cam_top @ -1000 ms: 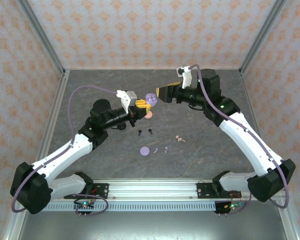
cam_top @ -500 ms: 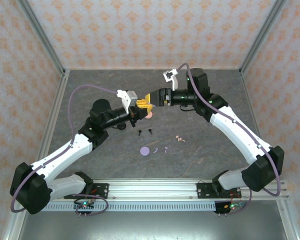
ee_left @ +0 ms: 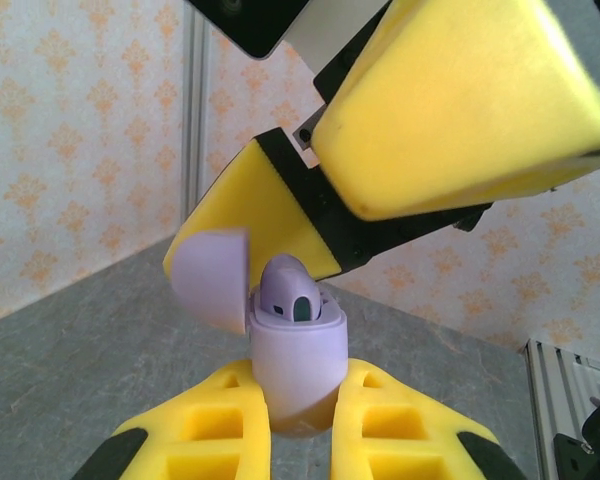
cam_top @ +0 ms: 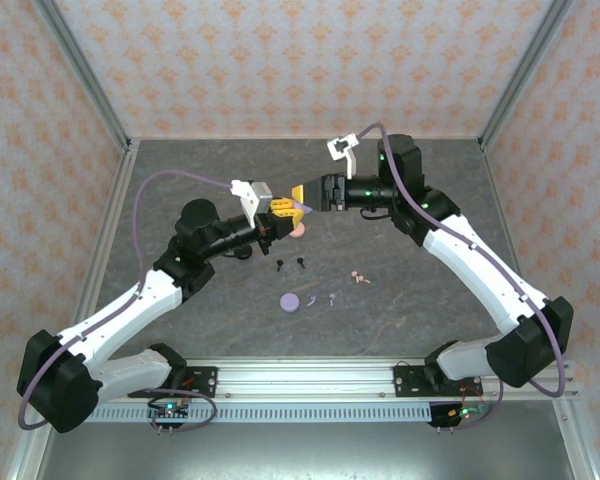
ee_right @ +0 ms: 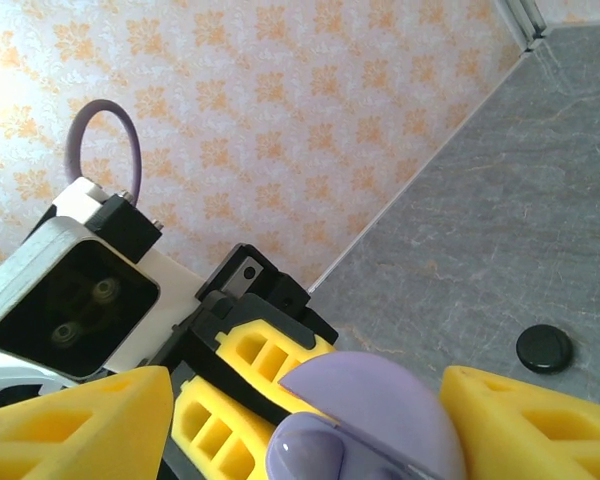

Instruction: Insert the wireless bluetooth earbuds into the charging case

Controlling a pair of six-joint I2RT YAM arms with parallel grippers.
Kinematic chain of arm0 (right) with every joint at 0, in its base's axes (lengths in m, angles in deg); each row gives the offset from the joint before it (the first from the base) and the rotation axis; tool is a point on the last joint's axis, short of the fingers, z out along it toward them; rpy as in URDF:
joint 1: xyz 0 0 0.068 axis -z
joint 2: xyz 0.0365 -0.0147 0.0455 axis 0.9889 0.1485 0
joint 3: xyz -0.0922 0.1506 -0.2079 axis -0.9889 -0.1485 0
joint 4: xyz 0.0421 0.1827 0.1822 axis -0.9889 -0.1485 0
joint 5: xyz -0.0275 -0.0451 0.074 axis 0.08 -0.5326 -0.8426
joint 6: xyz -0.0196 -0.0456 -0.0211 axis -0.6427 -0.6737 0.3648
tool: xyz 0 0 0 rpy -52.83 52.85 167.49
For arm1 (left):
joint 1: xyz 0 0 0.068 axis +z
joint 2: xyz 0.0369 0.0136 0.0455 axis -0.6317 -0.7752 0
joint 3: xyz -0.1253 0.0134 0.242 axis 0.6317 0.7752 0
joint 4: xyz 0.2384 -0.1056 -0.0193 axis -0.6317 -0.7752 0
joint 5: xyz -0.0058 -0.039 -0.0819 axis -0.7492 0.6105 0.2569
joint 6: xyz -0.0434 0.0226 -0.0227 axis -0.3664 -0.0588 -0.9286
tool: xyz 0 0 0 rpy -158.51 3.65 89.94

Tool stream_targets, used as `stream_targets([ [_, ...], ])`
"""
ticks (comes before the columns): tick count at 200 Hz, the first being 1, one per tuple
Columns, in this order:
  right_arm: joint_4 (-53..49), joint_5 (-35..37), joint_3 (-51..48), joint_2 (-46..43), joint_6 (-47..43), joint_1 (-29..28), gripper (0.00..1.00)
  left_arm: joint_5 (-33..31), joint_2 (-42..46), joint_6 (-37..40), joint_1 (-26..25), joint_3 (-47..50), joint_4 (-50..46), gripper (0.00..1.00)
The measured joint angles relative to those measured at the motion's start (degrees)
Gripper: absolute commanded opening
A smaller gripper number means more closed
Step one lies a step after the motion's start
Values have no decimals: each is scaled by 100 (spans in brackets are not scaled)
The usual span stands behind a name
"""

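My left gripper will tip down, put the lilac charging case on the tabletop (cam_top: 338, 224) beside the pink case and then let go of it. That bare spot is below my gripper.
My left gripper (ee_left: 300, 425) is shut on the base of a lilac charging case (ee_left: 295, 360), held upright above the table. The case's lid (ee_left: 210, 280) is swung open and one lilac earbud (ee_left: 290, 295) sits in it. My right gripper (ee_right: 310, 440) is open, and its yellow fingers (ee_right: 80, 420) stand either side of the lid (ee_right: 380, 400) with small gaps. From above, both grippers (cam_top: 280, 208) (cam_top: 300, 195) meet at the case (cam_top: 302, 206). Two black earbuds (cam_top: 291, 264), two pink earbuds (cam_top: 358, 276) and two lilac earbuds (cam_top: 321, 298) lie on the table.
A pink case (cam_top: 298, 231) lies under the held case. A shut lilac case (cam_top: 290, 301) rests beside the lilac earbuds. A black disc-shaped case (ee_right: 544, 348) lies on the grey table. Patterned walls enclose the table.
My right gripper has moved left up to the held case and its fingers have narrowed around the lid. The left arm has moved up slightly with the case.
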Motion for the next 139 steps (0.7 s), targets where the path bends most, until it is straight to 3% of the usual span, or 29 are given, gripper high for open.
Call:
stream_targets([
  [75,-146,262,-44,-479,-238,66,71,-20,24,2,-13,4,-153,0],
  [105,-662,1156,-44,-479,-409,212,74,-125,7,2,-13,4,-256,0],
  [139,-1198,2671,-105,-507,-262,592,79,-348,-227,-28,-13,0,-422,0],
])
